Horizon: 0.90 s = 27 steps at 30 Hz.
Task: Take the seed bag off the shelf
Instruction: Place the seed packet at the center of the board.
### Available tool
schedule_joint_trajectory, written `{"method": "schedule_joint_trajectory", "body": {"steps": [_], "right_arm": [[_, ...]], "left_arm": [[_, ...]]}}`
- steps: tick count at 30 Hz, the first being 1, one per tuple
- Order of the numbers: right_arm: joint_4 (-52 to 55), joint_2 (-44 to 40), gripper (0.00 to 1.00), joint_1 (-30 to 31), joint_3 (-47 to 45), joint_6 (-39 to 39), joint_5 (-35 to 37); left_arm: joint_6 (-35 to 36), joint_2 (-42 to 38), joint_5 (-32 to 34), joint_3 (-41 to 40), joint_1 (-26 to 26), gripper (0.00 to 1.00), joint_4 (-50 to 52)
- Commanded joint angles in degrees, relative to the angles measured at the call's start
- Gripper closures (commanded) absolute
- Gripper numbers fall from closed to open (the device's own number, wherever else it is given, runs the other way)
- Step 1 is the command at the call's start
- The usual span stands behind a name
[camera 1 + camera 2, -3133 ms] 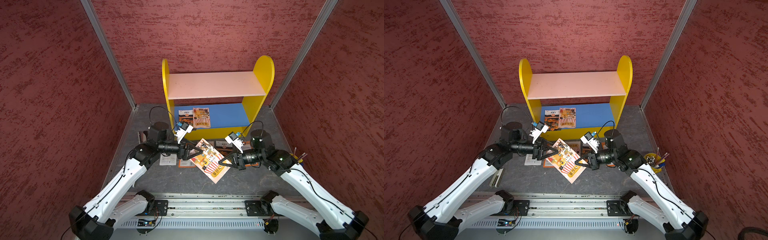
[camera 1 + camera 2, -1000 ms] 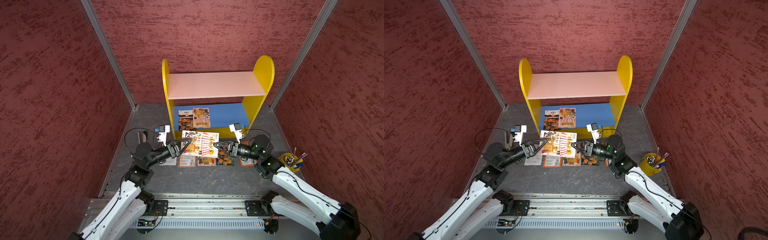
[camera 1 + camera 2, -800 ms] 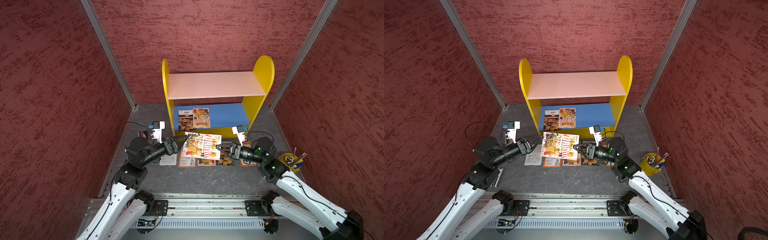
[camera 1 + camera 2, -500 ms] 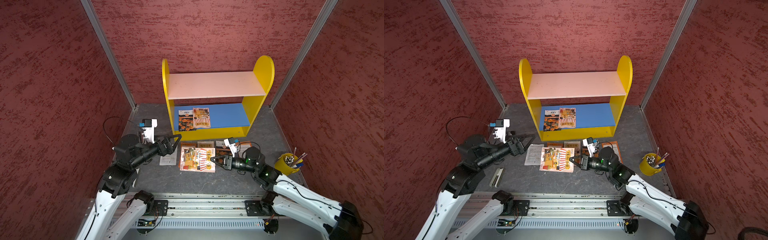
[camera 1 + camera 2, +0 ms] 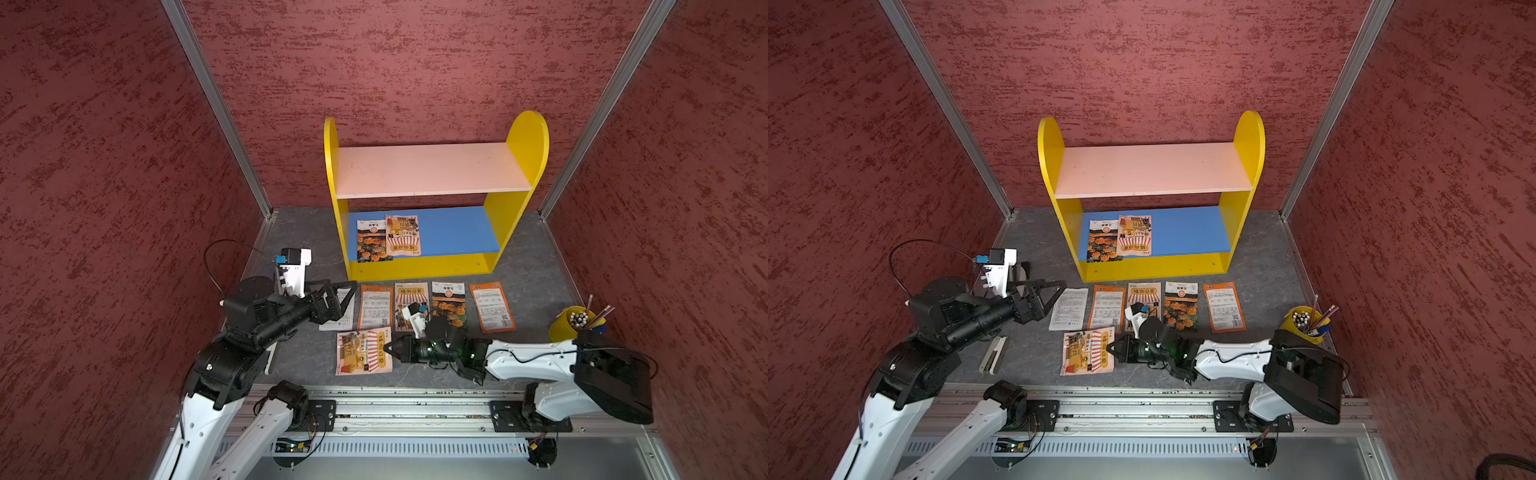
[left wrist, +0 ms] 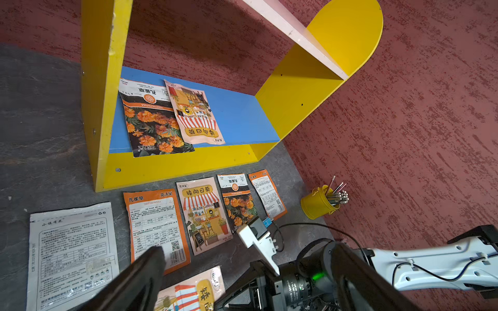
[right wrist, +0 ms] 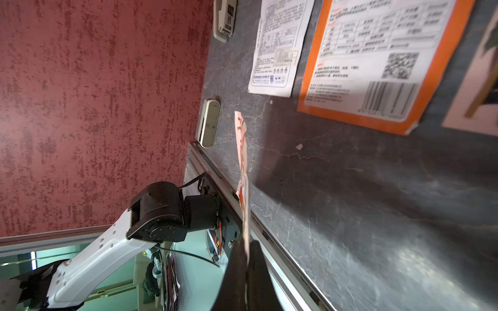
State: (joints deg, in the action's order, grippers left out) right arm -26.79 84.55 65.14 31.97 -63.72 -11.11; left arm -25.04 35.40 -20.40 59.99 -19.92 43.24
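My right gripper needs to carry the bag toward the pale stapler-like thing, lower it flat and release it there, since the bare tabletop lies below the gripper that way.
My right gripper (image 5: 388, 349) (image 5: 1109, 348) is shut on the right edge of a pink and orange striped seed bag (image 5: 363, 351) (image 5: 1087, 351). The bag is held flat and low over the table's front part. The right wrist view shows the bag (image 7: 244, 167) edge-on between the shut jaws (image 7: 246, 250). The shelf (image 5: 432, 170) (image 5: 1152, 168) stands at the back, and two more seed bags (image 5: 386, 239) (image 6: 172, 118) lie on its blue lower board. My left gripper (image 5: 347, 297) (image 5: 1054, 297) (image 6: 250, 280) hangs open and empty left of the shelf.
Several seed bags (image 5: 432, 305) lie in a row on the table before the shelf. A yellow cup of pencils (image 5: 575, 328) stands at the right. A pale stapler-like thing (image 5: 994, 355) lies at the front left. The metal rail (image 5: 415, 409) runs along the front edge.
My right gripper has carried the striped seed bag down and toward the table's front. My left arm has drawn back to the left, its gripper open.
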Motion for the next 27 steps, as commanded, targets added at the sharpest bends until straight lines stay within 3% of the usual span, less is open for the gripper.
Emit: {"method": "schedule_joint_trajectory", "body": {"steps": [1, 9, 27], "right_arm": [[-7.14, 4.58, 1.00, 1.75, 2.94, -2.85, 4.29], [-7.49, 10.92, 1.00, 3.39, 4.66, -6.21, 6.91], [-4.95, 20.04, 0.97, 3.78, 9.09, -7.64, 4.01]], "left_arm": [[1.11, -0.98, 1.05, -0.81, 0.43, 0.00, 1.56], [1.39, -1.82, 1.11, -1.71, 0.54, 0.00, 1.83], [1.39, -2.08, 0.63, -3.82, 0.55, 0.00, 1.05]]}}
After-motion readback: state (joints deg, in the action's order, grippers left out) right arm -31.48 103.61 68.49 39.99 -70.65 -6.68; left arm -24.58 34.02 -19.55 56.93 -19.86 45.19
